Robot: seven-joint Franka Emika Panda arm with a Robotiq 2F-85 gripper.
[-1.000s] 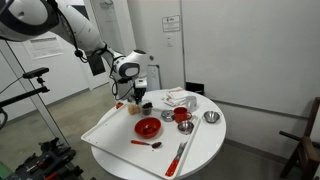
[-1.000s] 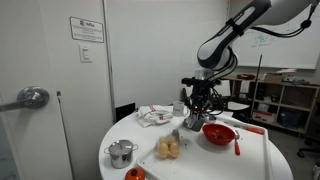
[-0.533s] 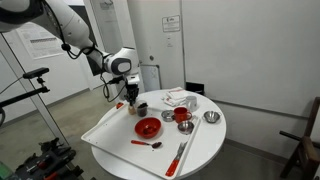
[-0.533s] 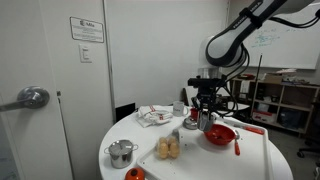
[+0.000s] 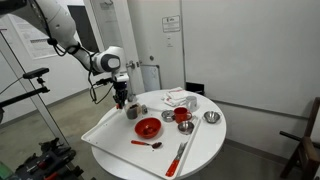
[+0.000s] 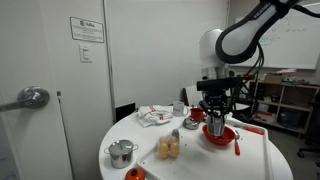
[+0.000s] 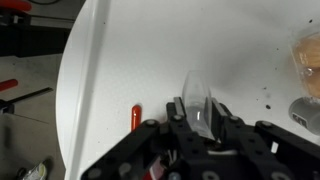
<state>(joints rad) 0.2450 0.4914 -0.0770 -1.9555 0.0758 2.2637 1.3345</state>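
Observation:
My gripper should next lower the grey cup onto an empty part of the white tray [image 5: 103,130] to release it there. That spot is bare, below my gripper and beside the red bowl [image 5: 148,127].
My gripper [image 7: 197,113] is shut on a grey cup [image 7: 195,90] that stands up between the two black fingers. In both exterior views the gripper [image 5: 121,98] [image 6: 217,117] hangs just over the white round table [image 5: 205,140], pointing down. It is beside the red bowl [image 5: 148,127] [image 6: 219,135], above the white tray [image 5: 103,130]. In the wrist view a short red thing [image 7: 136,118] lies on the white surface left of the jaws. The cup holds something dark.
A red spoon [image 5: 147,143], a red cup [image 5: 182,115], small metal bowls [image 5: 211,117], a crumpled cloth [image 5: 180,98] and a red-handled utensil [image 5: 179,157] lie on the table. A metal pot [image 6: 121,153] and eggs [image 6: 169,149] sit near an edge.
The arm has swung sideways over the table, away from the cloth and toward the tray side, carrying the grey cup. The jaws have kept the same grip.

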